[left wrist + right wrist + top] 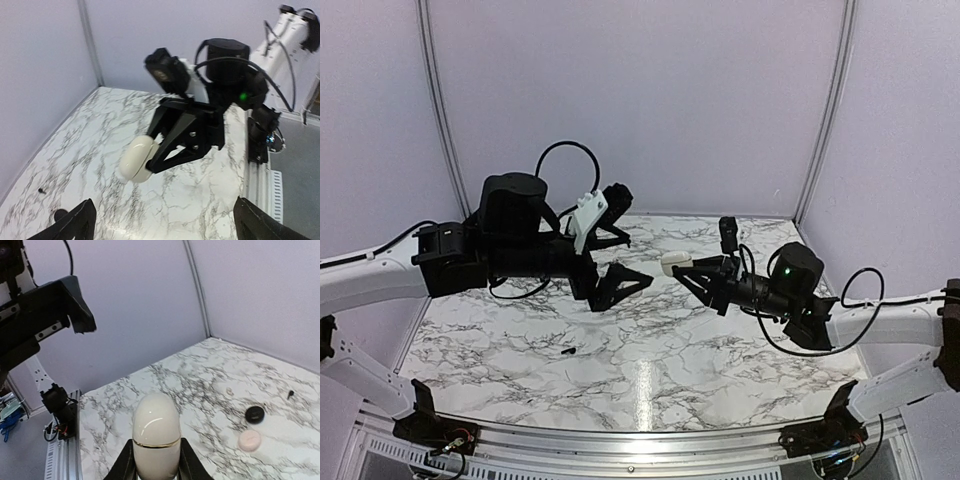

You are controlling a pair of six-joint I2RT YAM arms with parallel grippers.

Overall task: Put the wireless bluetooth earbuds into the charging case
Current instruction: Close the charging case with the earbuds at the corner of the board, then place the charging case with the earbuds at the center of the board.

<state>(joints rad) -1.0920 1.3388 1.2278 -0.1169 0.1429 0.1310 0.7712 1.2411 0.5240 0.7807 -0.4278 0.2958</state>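
The robot's right gripper will first tilt downward and then bring the closed charging case (672, 263) down, away from the left gripper, to get the case onto the table.
My right gripper (688, 270) is shut on the cream-white charging case (672, 263) and holds it above the table's middle with the lid closed. In the right wrist view the case (155, 425) stands between the fingers (125, 462), a gold seam around it. My left gripper (638, 262) is open and empty, in the air just left of the case. In the left wrist view the case (137, 157) shows ahead of my open left gripper (165, 227). Two tiny black earbuds (568, 352) lie on the marble, one of them seen in the top view (290, 394). The other earbud is in view in the wrist views, near the black puck.
A black round puck (254, 414) and a pale pink round piece (249, 440) lie on the marble table (650, 380), with a tiny pinkish bit (229, 390) beyond them. Lilac walls close the back and sides. A metal rail (640, 435) runs along the near edge.
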